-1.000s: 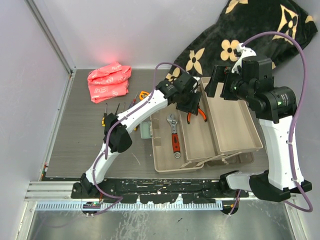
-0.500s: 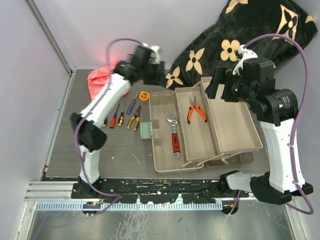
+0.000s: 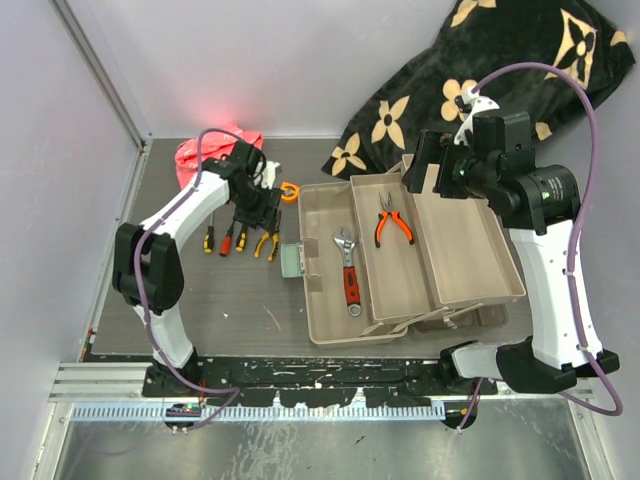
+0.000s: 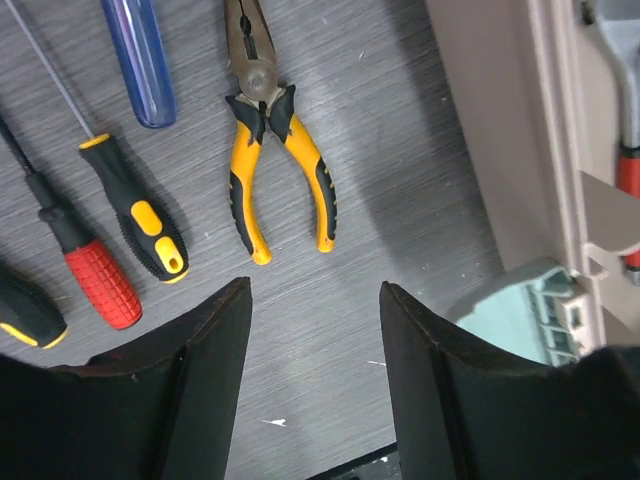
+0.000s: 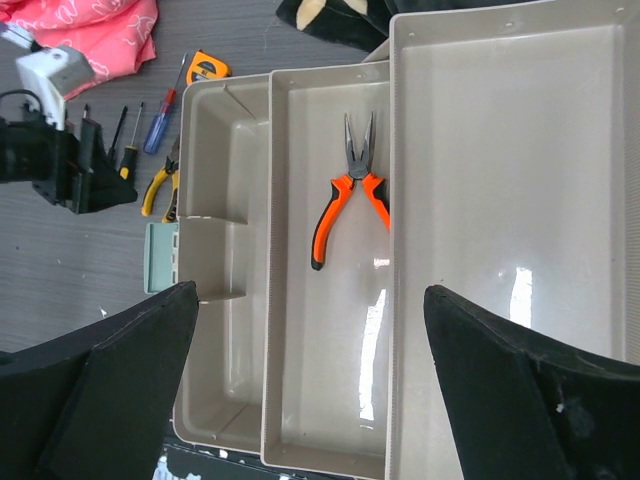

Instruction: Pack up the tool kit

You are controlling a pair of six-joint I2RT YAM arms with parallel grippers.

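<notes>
My left gripper will next move down onto the yellow pliers' handle below it, nearer the screwdrivers, since the spread handles leave room to straddle just that one.
The beige toolbox (image 3: 330, 335) lies open, with its trays spread out. A red wrench (image 3: 348, 272) lies in the left tray and orange pliers (image 3: 392, 218) in the middle tray (image 5: 330, 330). My left gripper (image 3: 260, 210) is open and empty, hovering over the loose tools left of the box. In the left wrist view, the left gripper (image 4: 313, 290) is just below the yellow pliers (image 4: 280, 170). Screwdrivers (image 4: 135, 215) lie to their left. An orange tape measure (image 3: 289, 190) sits behind them. My right gripper (image 3: 425, 165) is open and empty high over the box (image 5: 310, 292).
A pink cloth (image 3: 210, 150) lies at the back left. The black flower-patterned blanket (image 3: 470, 90) is piled behind the toolbox. A teal latch (image 4: 525, 315) juts from the box's left wall. Grey walls close the left and back sides.
My left gripper moved away from the orange pliers in the middle tray. It swung left and came down over the tools on the table. The right arm shifted slightly.
</notes>
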